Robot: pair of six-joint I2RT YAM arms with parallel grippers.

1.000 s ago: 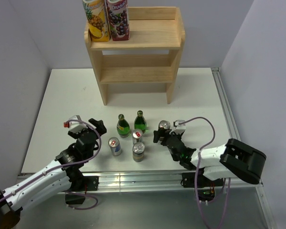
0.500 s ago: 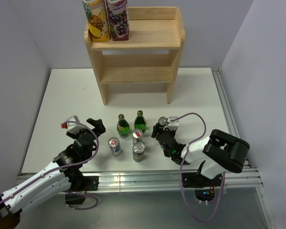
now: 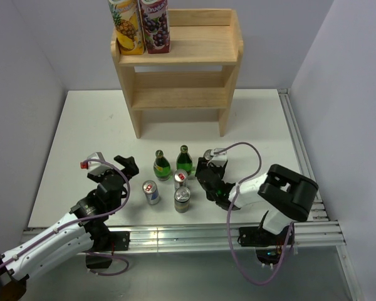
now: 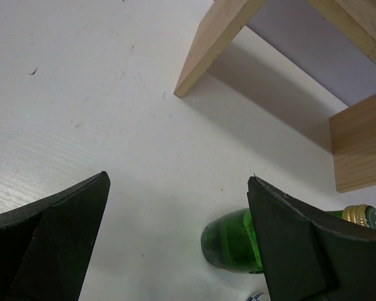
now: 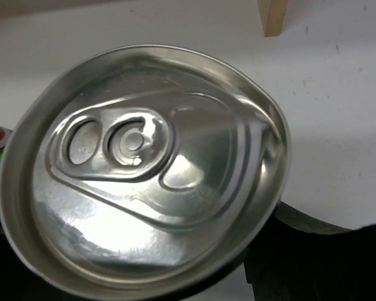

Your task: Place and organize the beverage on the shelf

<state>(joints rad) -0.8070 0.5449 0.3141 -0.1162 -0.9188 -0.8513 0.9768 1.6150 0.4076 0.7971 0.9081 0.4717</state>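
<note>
My right gripper should move up and outward next and release the silver can (image 3: 209, 154) there, because the top shelf's empty end (image 3: 212, 48) is above and outward of my gripper.
The wooden shelf (image 3: 175, 63) stands at the back of the table, and one foot of it shows as the shelf (image 4: 213, 44) in the left wrist view. A silver can (image 3: 209, 154) stands right of the cluster, with my right gripper (image 3: 207, 165) shut on it. The can's lid (image 5: 138, 169) fills the right wrist view, and a dark finger (image 5: 313, 257) of the right gripper (image 5: 150, 263) presses its lower right side. My left gripper (image 3: 123, 166) is open left of the cluster. In its wrist view the left gripper (image 4: 178, 238) frames bare table, and a green bottle (image 4: 229, 241) sits by its right finger.
Two juice cartons (image 3: 141, 25) stand on the shelf's top tier at the left. Two green bottles (image 3: 161, 166) (image 3: 184, 160) and three more cans (image 3: 151, 192) (image 3: 181, 179) (image 3: 182, 199) stand between the arms. A metal rail (image 3: 175, 235) runs along the near table edge.
My right gripper moved left and forward around the silver can and closed on it. The left gripper opened a little wider, staying in place.
</note>
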